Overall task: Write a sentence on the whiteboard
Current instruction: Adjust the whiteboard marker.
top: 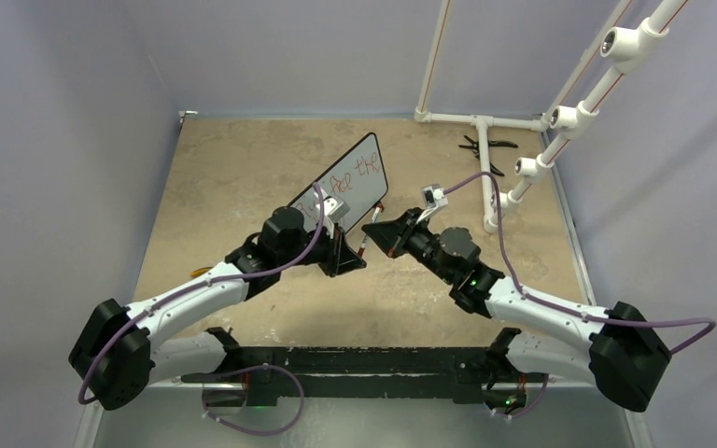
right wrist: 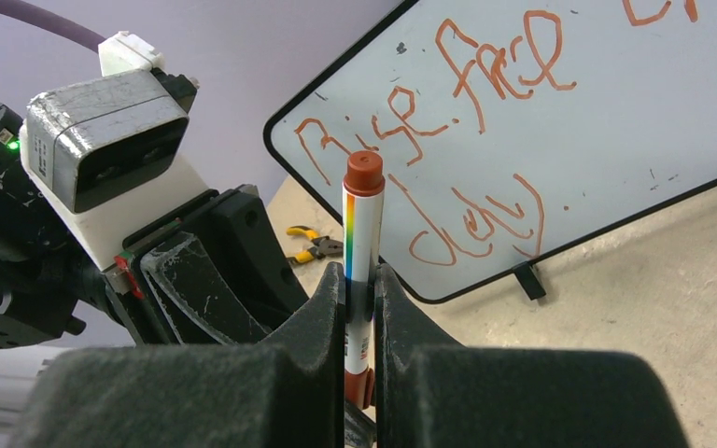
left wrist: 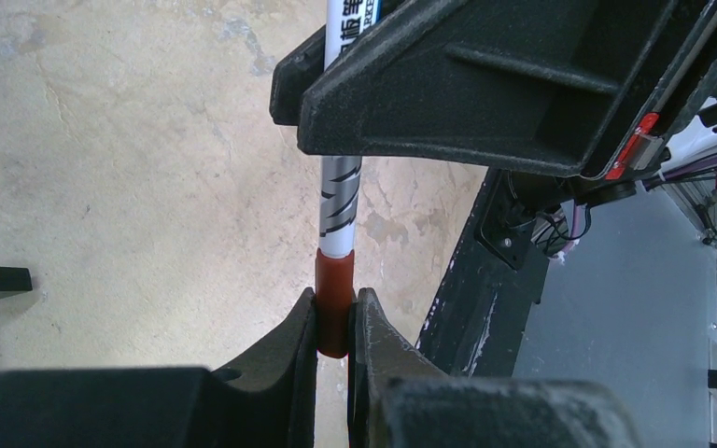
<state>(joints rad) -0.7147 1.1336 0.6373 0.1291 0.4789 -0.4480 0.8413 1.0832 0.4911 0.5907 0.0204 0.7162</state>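
Note:
The sentence (top: 347,177) is written, so my right gripper will move down and to the right in the top view, turn the marker flat onto the bare tabletop and let it go.
The whiteboard (top: 362,161) (right wrist: 616,140) stands tilted on small black feet at mid-table. The sentence (right wrist: 467,103) (top: 347,177) runs across it in two lines of red handwriting. Both grippers meet just in front of the board on one white marker (left wrist: 341,201) (right wrist: 364,233). My left gripper (left wrist: 334,301) (top: 348,258) is shut on the marker's red cap (left wrist: 333,299), which sits against the white barrel. My right gripper (right wrist: 361,278) (top: 374,232) is shut on the marker's barrel, and the red tail end (right wrist: 364,173) sticks up above its fingers.
A white PVC pipe frame (top: 482,121) stands at the back right, with black pliers (top: 485,147) beside it. Yellow-handled pliers (right wrist: 313,245) lie on the tan tabletop (left wrist: 131,187) behind the left arm. A black rail (top: 355,359) runs along the near edge.

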